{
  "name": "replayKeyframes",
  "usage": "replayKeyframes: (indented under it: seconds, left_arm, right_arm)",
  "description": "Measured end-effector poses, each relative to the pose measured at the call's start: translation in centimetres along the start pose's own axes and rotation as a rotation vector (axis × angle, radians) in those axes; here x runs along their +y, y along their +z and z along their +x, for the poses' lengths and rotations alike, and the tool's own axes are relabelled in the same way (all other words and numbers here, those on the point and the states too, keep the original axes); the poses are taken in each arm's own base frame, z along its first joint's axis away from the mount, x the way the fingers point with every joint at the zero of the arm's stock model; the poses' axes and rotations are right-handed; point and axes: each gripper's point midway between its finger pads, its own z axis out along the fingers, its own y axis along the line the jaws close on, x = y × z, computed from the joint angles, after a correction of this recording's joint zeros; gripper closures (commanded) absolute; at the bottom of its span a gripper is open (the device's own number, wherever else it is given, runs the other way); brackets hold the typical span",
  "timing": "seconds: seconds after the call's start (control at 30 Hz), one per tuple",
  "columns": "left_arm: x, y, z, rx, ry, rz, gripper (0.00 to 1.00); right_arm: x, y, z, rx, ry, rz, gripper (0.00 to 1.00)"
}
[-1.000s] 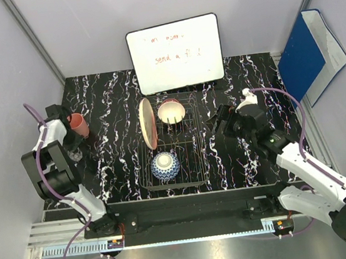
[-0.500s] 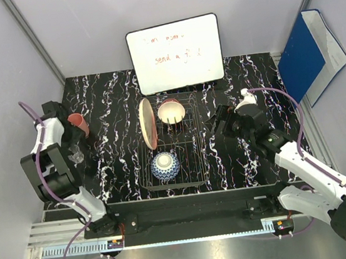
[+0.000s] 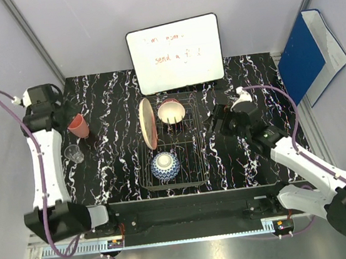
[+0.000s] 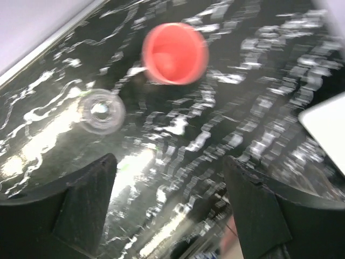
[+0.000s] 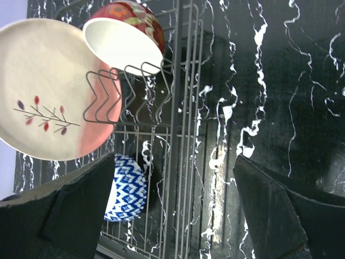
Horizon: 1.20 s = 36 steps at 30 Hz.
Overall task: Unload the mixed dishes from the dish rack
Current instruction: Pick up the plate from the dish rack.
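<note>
My left gripper swings from the cup [image 3: 78,125] to the rack next, turning, and comes down open astride the plate's rim [image 3: 142,124]. The plate stands on edge, top rim upward.
The black wire dish rack [image 3: 190,141] [image 5: 183,124] holds a pale plate [image 3: 148,124] [image 5: 46,86] on edge, a cream bowl with red markings [image 3: 172,111] [image 5: 126,38] and a blue-and-white bowl [image 3: 165,166] [image 5: 126,189]. On the table to its left stand a pink cup [image 3: 78,125] [image 4: 175,53] and a clear glass [image 3: 73,154] [image 4: 102,110]. My left gripper [image 3: 53,106] [image 4: 170,189] hovers open above and behind the cup, holding nothing. My right gripper [image 3: 216,123] [image 5: 175,189] is open beside the rack's right side, empty.
A whiteboard [image 3: 175,52] leans at the back behind the rack. A blue folder [image 3: 309,53] rests against the right wall. Grey walls close in the black marbled table [image 3: 107,106] on the left and the back.
My left gripper opened, let go of the clear glass and rose toward the back left. The cup stays on the table. The right arm barely moved.
</note>
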Motion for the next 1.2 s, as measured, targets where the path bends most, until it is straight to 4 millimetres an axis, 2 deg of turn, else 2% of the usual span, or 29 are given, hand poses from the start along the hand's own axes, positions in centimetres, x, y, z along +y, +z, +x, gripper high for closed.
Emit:
replayKeyframes:
  seconds: [0.07,0.2,0.27,0.33,0.43,0.5,0.6,0.67,0.73,0.83,1.0,1.2]
  left_arm:
    - [-2.1,-3.3,0.1,-0.062,0.038,0.087,0.14]
    - [-7.3,-10.2,3.2,-0.108,0.164,0.35,0.13]
    - [-9.1,-12.4,5.0,-0.11,0.229,0.443,0.12]
    - [-10.8,-13.3,7.1,-0.107,0.313,0.483,0.12]
    - [-13.2,-12.3,10.5,-0.087,0.444,0.472,0.13]
    - [-14.5,-10.1,12.8,-0.067,0.522,0.426,0.13]
    - [-14.8,-6.7,16.0,-0.019,0.624,0.348,0.13]
    - [-14.9,-4.9,17.3,0.005,0.668,0.306,0.14]
    - [-15.2,-4.1,17.9,0.01,0.68,0.294,0.14]
    - [-15.7,-3.3,18.3,0.008,0.686,0.287,0.2]
    - [-16.4,-2.4,19.0,0.013,0.694,0.289,0.58]
    - [-17.0,-2.2,19.4,0.018,0.698,0.31,0.61]
  right_arm:
    - [0.4,0.1,-0.4,-0.005,-0.002,-0.004,0.0]
    - [1.1,0.0,-1.3,-0.019,-0.003,-0.017,0.0]
    - [1.2,0.0,-1.4,-0.02,-0.003,-0.017,0.0]
    - [1.1,0.1,-1.4,-0.018,-0.004,-0.015,0.0]
    - [1.0,0.0,-1.2,-0.01,-0.005,-0.005,0.0]
    - [0.8,-0.1,-1.1,-0.007,-0.006,0.004,0.0]
    - [0.4,-0.3,-0.9,0.003,-0.007,0.019,0.0]
    - [0.2,-0.4,-0.9,0.001,-0.007,0.028,0.0]
    - [0.1,-0.5,-0.9,0.0,-0.008,0.034,0.0]
    - [0.0,-0.5,-0.8,0.001,-0.008,0.037,0.0]
    - [0.0,-0.5,-0.9,0.0,-0.012,0.039,0.0]
    - [-0.2,-0.4,-0.8,0.001,-0.013,0.044,0.0]
